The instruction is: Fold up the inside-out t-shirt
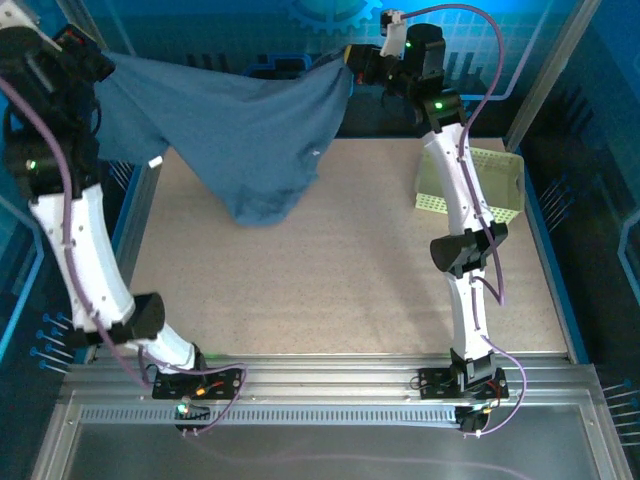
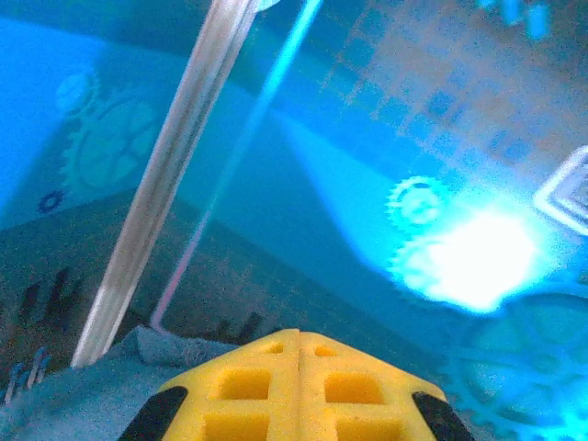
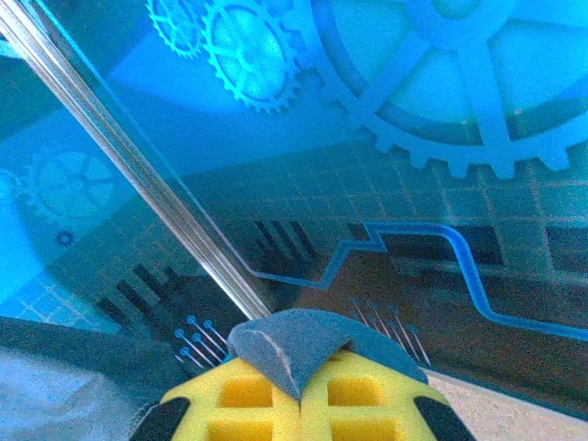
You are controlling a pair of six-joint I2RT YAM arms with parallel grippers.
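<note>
The right gripper will next lower the shirt's opposite edge, which it is holding, onto the tabletop's far strip (image 1: 372, 152) and release the shirt, since that bare strip lies below the raised gripper.
The inside-out t-shirt (image 1: 240, 120), dark slate-blue and wrinkled, hangs stretched in the air between my two raised grippers. Its lowest fold sags to the table near the back middle. At the far left, my left gripper (image 1: 98, 68) is shut with the shirt's edge hanging from it. In the left wrist view its yellow fingers (image 2: 248, 386) press together and fabric (image 2: 83, 390) bunches just beside them. My right gripper (image 1: 352, 58) is shut on the opposite edge. In the right wrist view a flap of blue cloth (image 3: 294, 340) sticks out from between the yellow fingers (image 3: 367, 395).
A pale yellow-green perforated basket (image 1: 495, 185) lies on the table's right side, behind the right arm. The speckled tabletop (image 1: 330, 290) stretches in front of the hanging shirt. Blue enclosure walls and metal posts (image 1: 545, 75) stand close behind both grippers.
</note>
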